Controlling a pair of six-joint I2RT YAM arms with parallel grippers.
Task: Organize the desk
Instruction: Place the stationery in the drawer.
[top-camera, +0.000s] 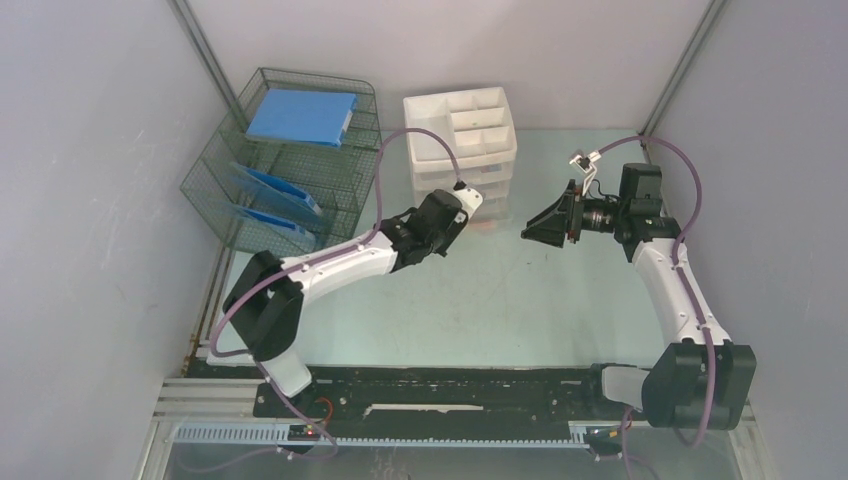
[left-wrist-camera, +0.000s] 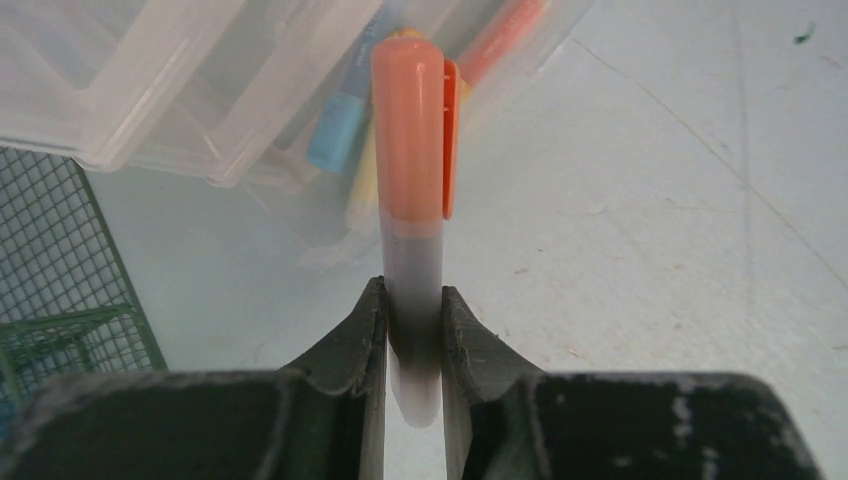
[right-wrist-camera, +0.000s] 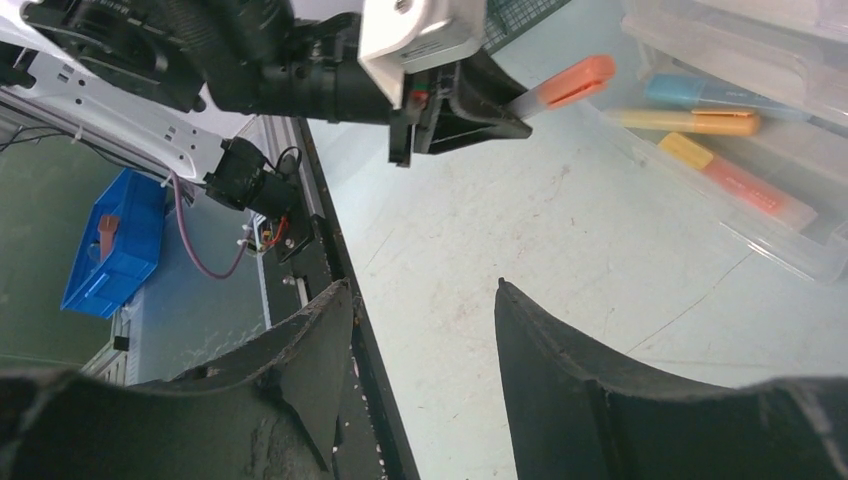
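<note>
My left gripper should move outward and down to the open clear bottom drawer and release the white marker beside the other markers there.
The desk (top-camera: 520, 300) is a pale mint-green tabletop. My left gripper (left-wrist-camera: 413, 300) is shut on a white marker with an orange cap (left-wrist-camera: 412, 150), cap pointing away from the wrist, above the desk. It is just in front of the open clear bottom drawer (left-wrist-camera: 200, 100) of the white organizer (top-camera: 462, 140). That drawer holds several markers (right-wrist-camera: 700, 122). In the top view the left gripper (top-camera: 468, 218) is at the organizer's front. My right gripper (top-camera: 527, 233) is open and empty, to the right of it, facing the left gripper (right-wrist-camera: 470, 100) and the held marker (right-wrist-camera: 565, 83).
A green wire rack (top-camera: 285, 160) with blue folders (top-camera: 303, 116) stands at the back left; its mesh shows in the left wrist view (left-wrist-camera: 60, 260). The black front rail (right-wrist-camera: 330, 260) runs along the near edge. A blue bin (right-wrist-camera: 110, 245) sits below the table.
</note>
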